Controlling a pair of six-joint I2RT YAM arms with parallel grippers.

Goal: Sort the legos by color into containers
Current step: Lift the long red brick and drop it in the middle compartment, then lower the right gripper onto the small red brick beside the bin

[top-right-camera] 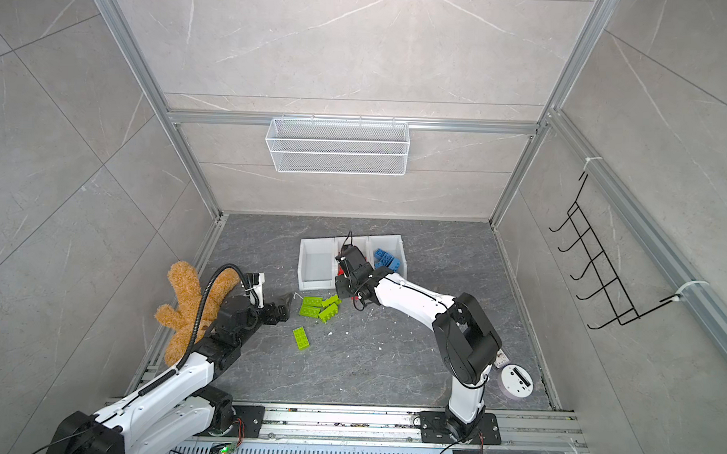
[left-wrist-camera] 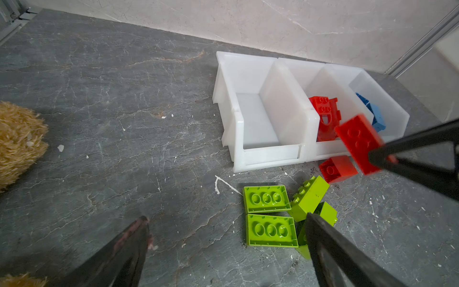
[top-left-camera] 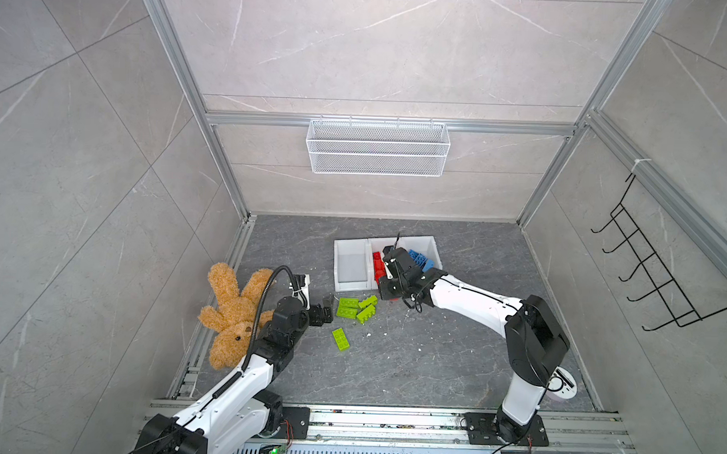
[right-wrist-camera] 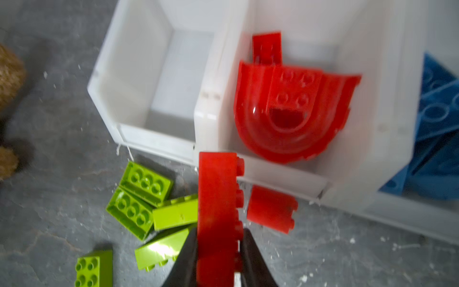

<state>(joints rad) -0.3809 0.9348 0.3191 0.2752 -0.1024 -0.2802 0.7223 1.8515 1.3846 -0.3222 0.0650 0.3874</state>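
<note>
The long red lego in my right gripper will next go outward to the middle container with the red arch [right-wrist-camera: 288, 107], over the container's front edge [right-wrist-camera: 280, 174], and I will release it.
Three joined white containers [top-left-camera: 344, 246] stand in a row. The left one [left-wrist-camera: 250, 119] is empty. The middle one holds a red arch [right-wrist-camera: 290, 116] and a red brick [right-wrist-camera: 267, 47]. Blue legos [top-left-camera: 421, 259] lie in the right one. My right gripper [right-wrist-camera: 218, 236] is shut on a long red lego [right-wrist-camera: 216, 193], held off the floor before the middle container's front lip [right-wrist-camera: 280, 174]. A small red lego [right-wrist-camera: 272, 208] lies on the floor there. Several lime green legos [top-left-camera: 357, 309] cluster nearby, one [top-left-camera: 340, 338] apart. My left gripper [left-wrist-camera: 226, 217] is open, just left of the cluster, holding nothing.
A brown plush bear [top-left-camera: 234, 311] lies at the left wall beside my left arm. A white wire mesh basket [top-left-camera: 377, 147] hangs on the back wall and a black hook rack [top-left-camera: 651, 263] on the right wall. A white round disc [top-left-camera: 562, 384] sits near the right arm's base.
</note>
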